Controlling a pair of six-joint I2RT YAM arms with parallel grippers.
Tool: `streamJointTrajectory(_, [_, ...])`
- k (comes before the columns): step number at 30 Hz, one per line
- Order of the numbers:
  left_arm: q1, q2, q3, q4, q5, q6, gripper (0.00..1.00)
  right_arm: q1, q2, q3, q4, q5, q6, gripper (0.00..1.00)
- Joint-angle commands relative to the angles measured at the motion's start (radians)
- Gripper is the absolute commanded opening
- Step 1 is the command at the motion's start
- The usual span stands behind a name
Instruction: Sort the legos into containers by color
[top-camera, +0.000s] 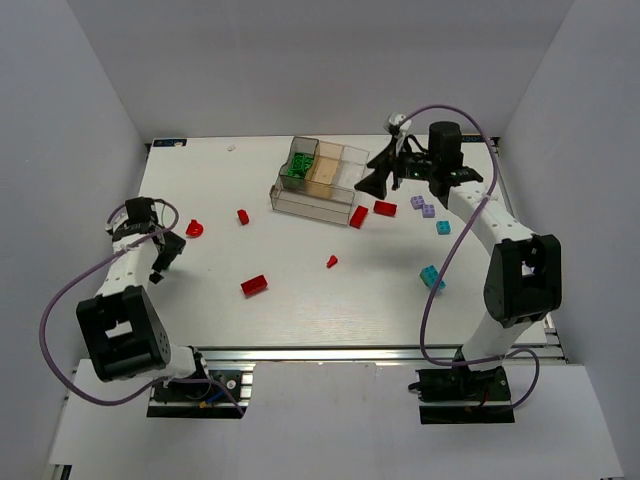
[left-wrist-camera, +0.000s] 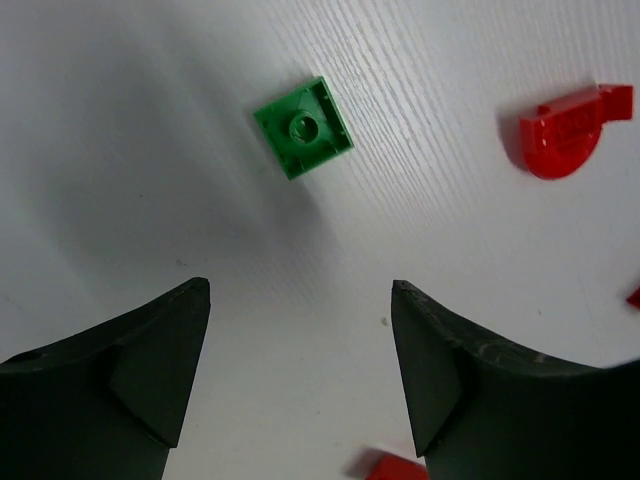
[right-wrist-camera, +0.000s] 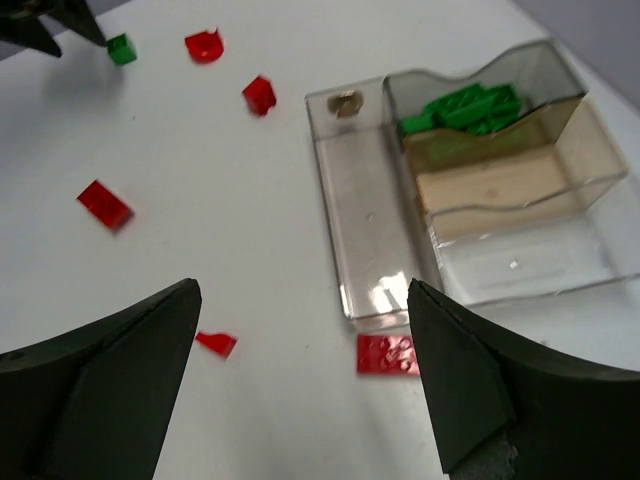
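Note:
The green brick (left-wrist-camera: 304, 128) lies below my left gripper, ahead of the open fingers in its wrist view, so I will move down and bring them around it.
My left gripper (top-camera: 166, 258) hangs open and empty over the table's left side; in the left wrist view (left-wrist-camera: 300, 285) a green brick (left-wrist-camera: 302, 127) lies just ahead of the jaws. It also shows in the right wrist view (right-wrist-camera: 121, 48). My right gripper (top-camera: 378, 170) is open and empty beside the right end of the clear tray (top-camera: 312, 204); in the right wrist view (right-wrist-camera: 302, 290) it hovers above a red plate (right-wrist-camera: 388, 354). Green bricks (right-wrist-camera: 465, 107) fill one tray compartment (top-camera: 297, 167).
Red bricks lie scattered: a rounded one (top-camera: 194, 229), others (top-camera: 243, 216), (top-camera: 254, 285), (top-camera: 331, 261), (top-camera: 358, 216), (top-camera: 385, 208). Two purple bricks (top-camera: 423, 207) and cyan bricks (top-camera: 443, 227), (top-camera: 432, 277) lie at the right. White walls enclose the table.

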Motion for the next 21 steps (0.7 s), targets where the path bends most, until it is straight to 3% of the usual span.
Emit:
streamJointTrajectory(1, [0.041, 0.059, 0.014, 0.066, 0.040, -0.016, 0.83, -0.023, -0.053, -0.042, -0.079, -0.100, -0.067, 0.89])
streamJointTrajectory(14, [0.125, 0.345, 0.204, 0.115, 0.037, 0.029, 0.81, -0.090, -0.081, -0.081, -0.100, -0.123, -0.058, 0.89])
streamJointTrajectory(18, [0.134, 0.382, 0.224, 0.115, 0.053, 0.036, 0.75, -0.099, -0.081, -0.075, -0.132, -0.117, -0.070, 0.88])
streamJointTrajectory(21, [0.143, 0.377, 0.203, 0.140, 0.089, 0.035, 0.64, -0.105, -0.081, -0.071, -0.145, -0.109, -0.074, 0.88])
